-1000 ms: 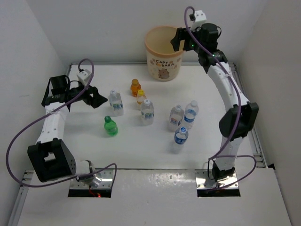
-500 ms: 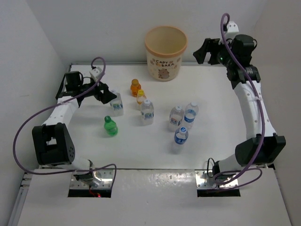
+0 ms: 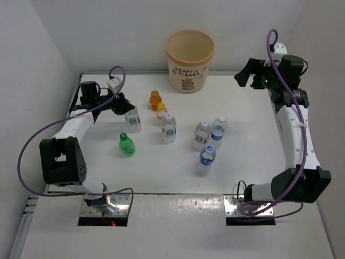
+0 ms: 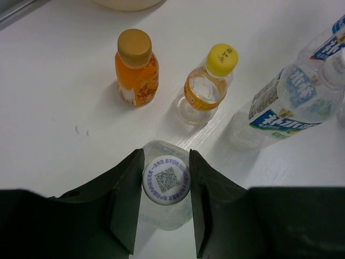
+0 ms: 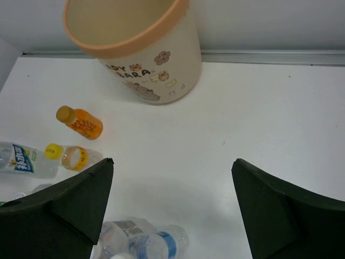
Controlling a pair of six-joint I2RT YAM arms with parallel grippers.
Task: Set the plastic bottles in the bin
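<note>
The white cap goes outward, up and to the right in the top view next, over the bin's opening (image 3: 190, 45), where my left gripper releases it, as the bin's rim stands high.
My left gripper (image 4: 166, 183) is shut on the white cap of an upright clear bottle (image 4: 164, 208), seen at the left of the table as the clear bottle (image 3: 132, 118) under the left gripper (image 3: 125, 107). Beyond it stand an orange bottle (image 4: 136, 67), a yellow-capped bottle (image 4: 207, 83) and a labelled clear bottle (image 4: 285, 105). A green bottle (image 3: 126, 144) and several clear bottles, one blue-capped (image 3: 207, 156), stand mid-table. The beige bin (image 3: 188, 73) stands at the back. My right gripper (image 3: 246, 74) hangs open and empty, high to the bin's right.
White walls close in the table on the left, back and right. The right wrist view looks down on the bin (image 5: 156, 70), the orange bottle (image 5: 80, 122) and two clear bottles (image 5: 143, 243) below the open right gripper (image 5: 172, 162).
The left gripper moved right onto the clear bottle and shut on its cap. The right arm swung from over the bin out to the right, staying open.
</note>
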